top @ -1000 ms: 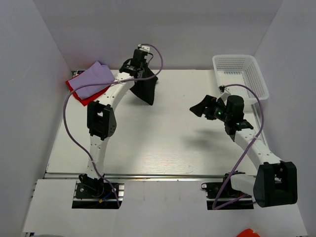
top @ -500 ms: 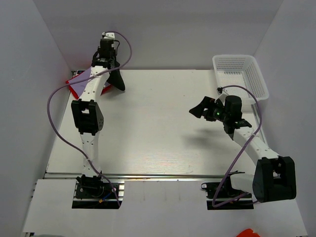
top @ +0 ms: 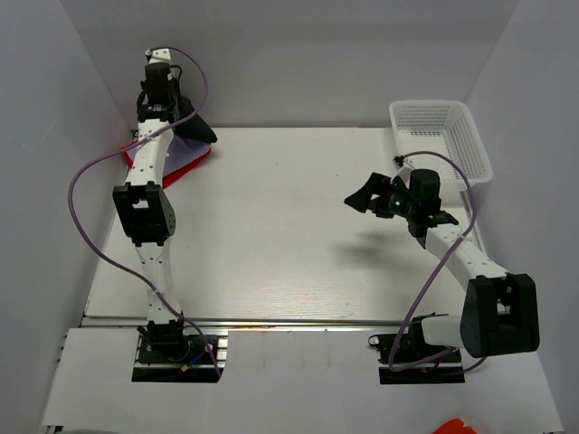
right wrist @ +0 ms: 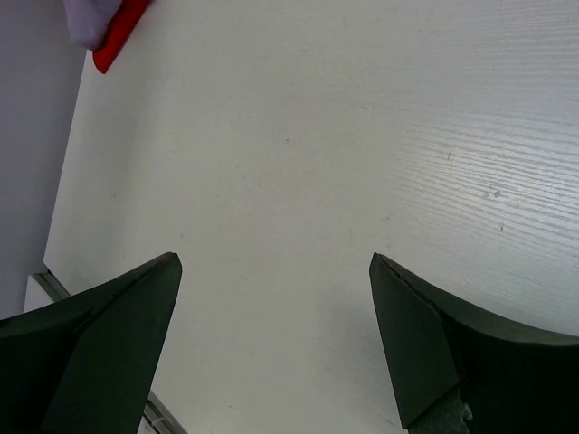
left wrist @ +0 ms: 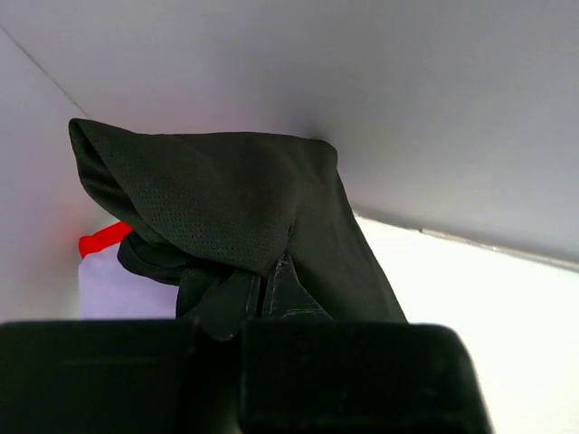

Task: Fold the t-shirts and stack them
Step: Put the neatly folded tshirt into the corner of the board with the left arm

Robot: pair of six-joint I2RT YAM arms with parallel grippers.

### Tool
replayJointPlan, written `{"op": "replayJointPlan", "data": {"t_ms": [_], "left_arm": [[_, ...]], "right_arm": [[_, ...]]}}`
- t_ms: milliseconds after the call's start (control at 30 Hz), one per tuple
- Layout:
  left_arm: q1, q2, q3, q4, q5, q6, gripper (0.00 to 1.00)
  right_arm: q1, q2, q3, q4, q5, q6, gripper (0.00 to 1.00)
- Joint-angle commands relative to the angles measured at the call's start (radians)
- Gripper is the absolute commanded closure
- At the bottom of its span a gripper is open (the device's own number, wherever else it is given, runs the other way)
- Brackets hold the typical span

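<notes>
The wall-side part of the lavender t-shirt (left wrist: pixel 129 288) is uncovered, so the left gripper will next go down and draw back over it, moving to the left in the top view.
My left gripper (top: pixel 172 108) is shut on the folded black t-shirt (top: pixel 195 129) and holds it in the air at the table's far left corner. It hangs just above the pale lavender t-shirt (top: pixel 185 150), which lies on the red t-shirt (top: pixel 170 174). The left wrist view shows the black t-shirt (left wrist: pixel 226 194) bunched over my closed fingertips (left wrist: pixel 271 287), with the lavender t-shirt (left wrist: pixel 116 287) and a red edge (left wrist: pixel 101 239) underneath. Over the bare table on the right, my right gripper (top: pixel 369 196) (right wrist: pixel 276 264) hovers wide open and empty.
A white mesh basket (top: pixel 445 137) stands at the far right corner. The left wall and back wall close in right beside the stack. The red t-shirt's corner (right wrist: pixel 122 36) shows far off in the right wrist view.
My left arm has swung left from the back middle, carrying the black t-shirt over the lavender and red stack. The right arm has barely moved.
</notes>
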Motion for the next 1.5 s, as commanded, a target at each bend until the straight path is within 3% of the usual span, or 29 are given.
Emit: {"op": "replayJointPlan", "data": {"t_ms": [0,300,1233,1267,1467], "left_arm": [[0.04,-0.009,0.027,0.064,0.028,-0.043,1.0],[0.097,-0.081,-0.171,0.06,0.042,-0.109,1.0],[0.164,-0.064,-0.248,-0.054,-0.051,-0.151,1.0],[0.164,-0.064,-0.257,-0.064,-0.051,-0.151,0.84],[0.183,-0.064,-0.257,-0.118,-0.09,-0.161,0.6]], "right_arm": [[-0.002,0.022,0.057,0.007,-0.028,-0.023,0.1],[-0.001,0.083,0.086,-0.003,-0.071,-0.026,0.1],[-0.006,0.141,0.105,-0.034,-0.074,-0.049,0.1],[-0.002,0.144,0.103,-0.034,-0.074,-0.048,0.1],[-0.001,0.153,0.106,-0.034,-0.084,-0.045,0.1]]}}
